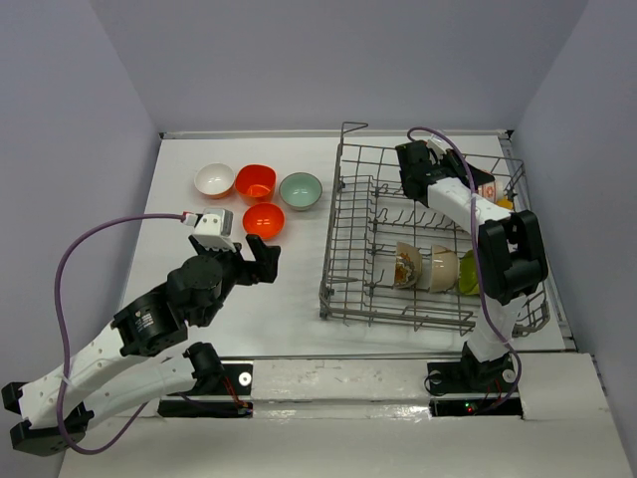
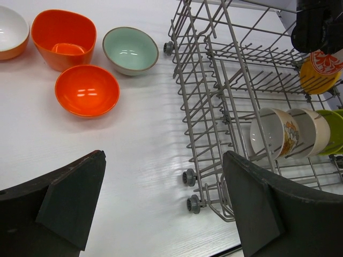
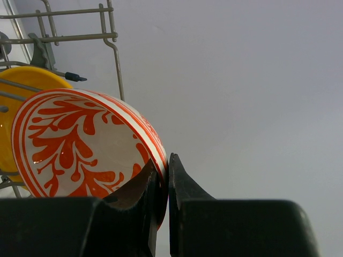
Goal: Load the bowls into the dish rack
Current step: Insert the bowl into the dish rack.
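The red-patterned bowl should go among the dish rack's wires beside the orange-yellow bowl (image 3: 21,83) next. They are below my right gripper, so it will move down, slide the bowl in and let go of it.
The grey wire dish rack (image 1: 350,239) stands on the right of the table. My right gripper (image 1: 476,182) is over its far right corner, shut on the rim of a white bowl with red pattern (image 3: 80,139), next to an orange-yellow bowl (image 3: 21,83) in the rack. Three bowls stand on edge in the rack's near row: a white patterned one (image 1: 406,265), a cream one (image 1: 443,269) and a lime green one (image 1: 468,274). My left gripper (image 1: 254,261) is open and empty over the table left of the rack. Beyond it lie a red-orange bowl (image 2: 87,89), a squarish orange bowl (image 2: 63,37), a pale teal bowl (image 2: 130,49) and a white bowl (image 2: 10,29).
The rack's small grey wheels (image 2: 188,176) sit at its near left corner, close to my left gripper's right finger (image 2: 257,203). Grey walls enclose the table on three sides. The table's near edge (image 1: 328,354) runs just in front of the rack.
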Tool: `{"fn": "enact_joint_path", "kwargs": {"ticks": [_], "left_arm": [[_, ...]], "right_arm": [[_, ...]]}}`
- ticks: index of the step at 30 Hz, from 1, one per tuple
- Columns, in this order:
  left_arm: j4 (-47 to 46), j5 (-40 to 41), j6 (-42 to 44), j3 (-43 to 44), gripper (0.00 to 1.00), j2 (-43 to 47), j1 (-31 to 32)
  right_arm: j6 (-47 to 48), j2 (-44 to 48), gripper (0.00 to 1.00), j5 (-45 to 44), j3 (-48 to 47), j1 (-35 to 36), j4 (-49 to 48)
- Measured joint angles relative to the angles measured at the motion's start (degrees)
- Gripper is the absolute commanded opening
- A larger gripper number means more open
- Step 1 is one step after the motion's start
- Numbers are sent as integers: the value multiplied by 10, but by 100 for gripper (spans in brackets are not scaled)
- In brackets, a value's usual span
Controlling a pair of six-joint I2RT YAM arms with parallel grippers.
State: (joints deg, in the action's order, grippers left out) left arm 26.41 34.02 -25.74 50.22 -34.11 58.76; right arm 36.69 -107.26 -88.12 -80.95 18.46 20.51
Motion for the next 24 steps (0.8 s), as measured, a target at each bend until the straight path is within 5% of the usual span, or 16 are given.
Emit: {"fn": "enact_joint_path", "kwargs": {"ticks": [24], "left_arm": [[0, -2, 0, 0, 99, -1, 0]], "right_arm": [[1, 0, 1, 38, -24, 5, 2]]}}
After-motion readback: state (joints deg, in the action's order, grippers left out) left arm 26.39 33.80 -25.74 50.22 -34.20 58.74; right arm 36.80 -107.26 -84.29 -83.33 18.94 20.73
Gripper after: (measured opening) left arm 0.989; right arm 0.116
